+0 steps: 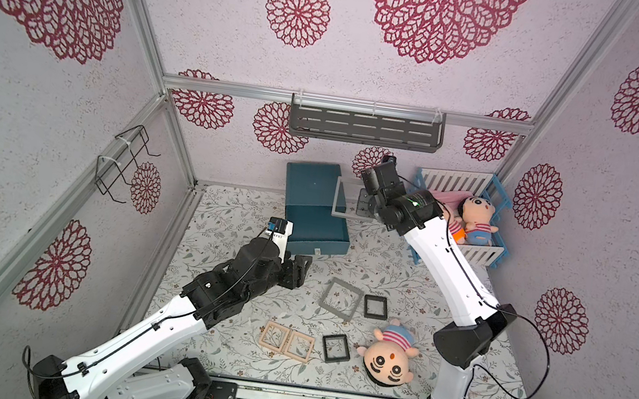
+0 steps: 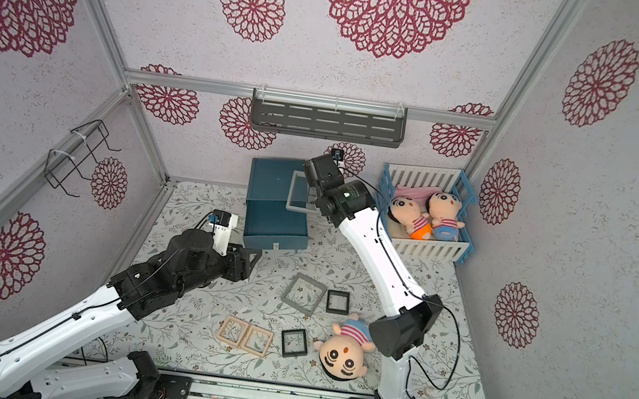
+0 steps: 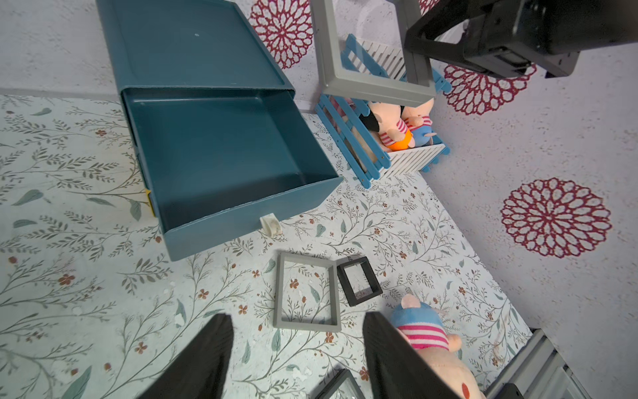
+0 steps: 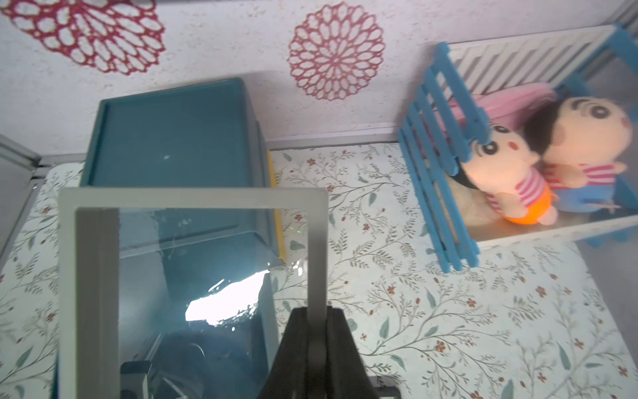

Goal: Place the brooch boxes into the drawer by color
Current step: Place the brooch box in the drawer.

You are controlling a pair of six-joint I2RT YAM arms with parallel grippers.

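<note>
The right gripper tips downward next and brings the grey brooch box down into the drawer [image 1: 318,225] to release it, as the drawer's empty bottom lies below this gripper.
My right gripper [image 4: 317,317] is shut on one edge of a grey brooch box [image 4: 193,198], which hangs upright above the right side of the open blue drawer [image 1: 318,225]. The drawer [image 3: 221,155] has nothing in it. On the mat lie a second grey brooch box [image 1: 342,300], two black ones [image 1: 374,307] [image 1: 336,348] and two wood-coloured ones side by side [image 1: 274,336] [image 1: 300,346]. In front of the drawer's left corner my left gripper [image 3: 297,345] hovers open above the mat, holding nothing, short of the lying grey box [image 3: 305,292].
A blue-and-white crib [image 1: 462,219] with two plush dolls stands at the back right. Another plush doll [image 1: 389,356] lies on the mat beside the black boxes. A grey shelf [image 1: 365,127] hangs on the back wall and a wire rack [image 1: 125,162] on the left wall.
</note>
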